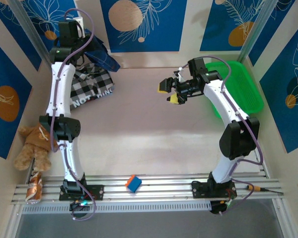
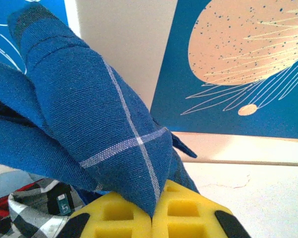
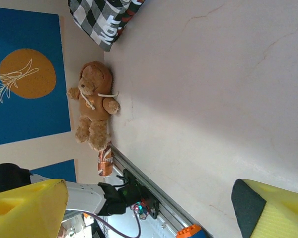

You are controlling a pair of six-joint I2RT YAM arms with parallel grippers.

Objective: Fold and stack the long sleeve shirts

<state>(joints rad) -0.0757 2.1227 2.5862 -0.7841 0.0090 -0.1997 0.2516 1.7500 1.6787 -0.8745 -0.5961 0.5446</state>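
The checked shirt lies below my left gripper and nearer my base, so my left gripper will next move back and down to release the pointed fold atop the checked shirt (image 1: 92,87) (image 2: 42,209).
My left gripper (image 2: 153,214) is shut on a fold of the dark blue plaid shirt (image 2: 104,114), which rises from between the yellow pads and drapes off to the left. From above, that shirt (image 1: 103,55) hangs bunched at the far left corner under the left wrist. The black-and-white checked shirt (image 1: 92,87) with white lettering lies crumpled on the table just below it, and shows at the lower left of the left wrist view (image 2: 34,218) and at the top of the right wrist view (image 3: 107,17). My right gripper (image 1: 170,92) hovers open over the table's middle right, with nothing between its fingers (image 3: 30,210).
A green plastic basket (image 1: 248,94) stands at the far right. A brown teddy bear (image 1: 32,146) sits at the left wall, with a can (image 1: 35,188) beside the rail. A blue and orange block (image 1: 133,183) lies on the front rail.
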